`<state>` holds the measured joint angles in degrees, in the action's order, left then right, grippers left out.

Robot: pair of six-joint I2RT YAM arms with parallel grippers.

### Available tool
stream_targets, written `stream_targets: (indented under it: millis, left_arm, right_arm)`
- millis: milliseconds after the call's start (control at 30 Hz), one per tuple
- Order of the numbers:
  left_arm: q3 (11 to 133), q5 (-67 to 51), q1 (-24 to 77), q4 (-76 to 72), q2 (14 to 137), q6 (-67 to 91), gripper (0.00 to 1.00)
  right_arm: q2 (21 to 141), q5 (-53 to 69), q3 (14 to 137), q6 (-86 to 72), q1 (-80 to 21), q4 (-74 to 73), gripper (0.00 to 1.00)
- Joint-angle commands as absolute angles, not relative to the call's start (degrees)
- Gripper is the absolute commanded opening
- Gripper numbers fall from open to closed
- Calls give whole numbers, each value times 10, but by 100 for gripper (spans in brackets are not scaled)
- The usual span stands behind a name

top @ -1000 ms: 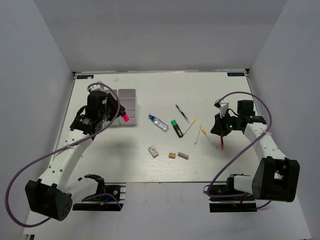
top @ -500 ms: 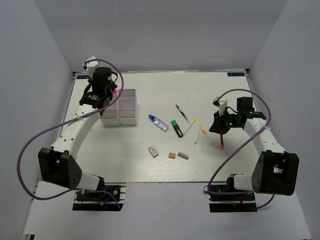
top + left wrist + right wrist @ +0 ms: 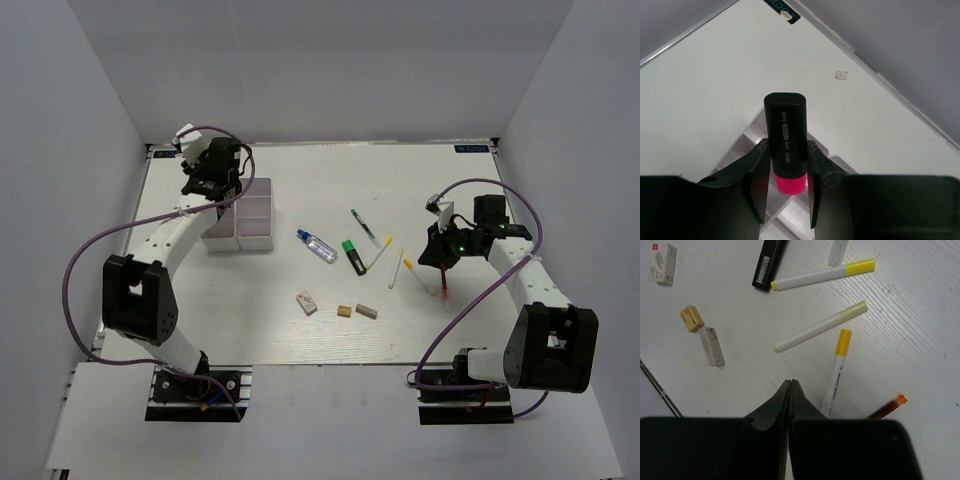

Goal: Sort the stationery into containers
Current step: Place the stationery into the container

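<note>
My left gripper turns, lowers over the tray's far corner section [image 3: 758, 128] and releases the marker next, since that section lies open under the black-pink marker [image 3: 785, 135].
My left gripper [image 3: 214, 180] is shut on the black-pink marker [image 3: 785, 135], pink end down, and holds it above the far left part of the white divided tray [image 3: 256, 226]. Tray walls show under the fingers in the left wrist view [image 3: 748, 134]. My right gripper [image 3: 441, 256] is shut and empty [image 3: 791, 385], just above the table. Beside it lie the red pen [image 3: 888, 407] and a yellow-tipped stick [image 3: 836, 369]. Two more sticks [image 3: 821, 325] [image 3: 825, 274] lie beyond. The black-green highlighter [image 3: 353, 256] and clear blue bottle [image 3: 317, 246] lie mid-table.
Three eraser blocks lie near the front middle: white [image 3: 306, 302], tan [image 3: 343, 311], grey [image 3: 367, 311]. A thin green-white pen [image 3: 363, 227] lies behind the highlighter. Grey walls stand close on the left, back and right. A small white scrap [image 3: 841, 75] lies near the back edge.
My left arm swung toward the far left corner, carrying the marker from the tray's near side to above its far left part. The right arm barely moved.
</note>
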<state>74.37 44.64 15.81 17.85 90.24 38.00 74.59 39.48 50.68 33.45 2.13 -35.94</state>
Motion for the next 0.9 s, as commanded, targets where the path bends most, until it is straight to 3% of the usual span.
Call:
stream_targets:
  millis: [0,867]
  left_arm:
    - [787,501,156,229,930,432,0]
    - [822,485,151,273,989,571,0]
  right_arm:
    - [738,410,510,341,21,-355,1]
    - [732,409,496,344,20,-367,2]
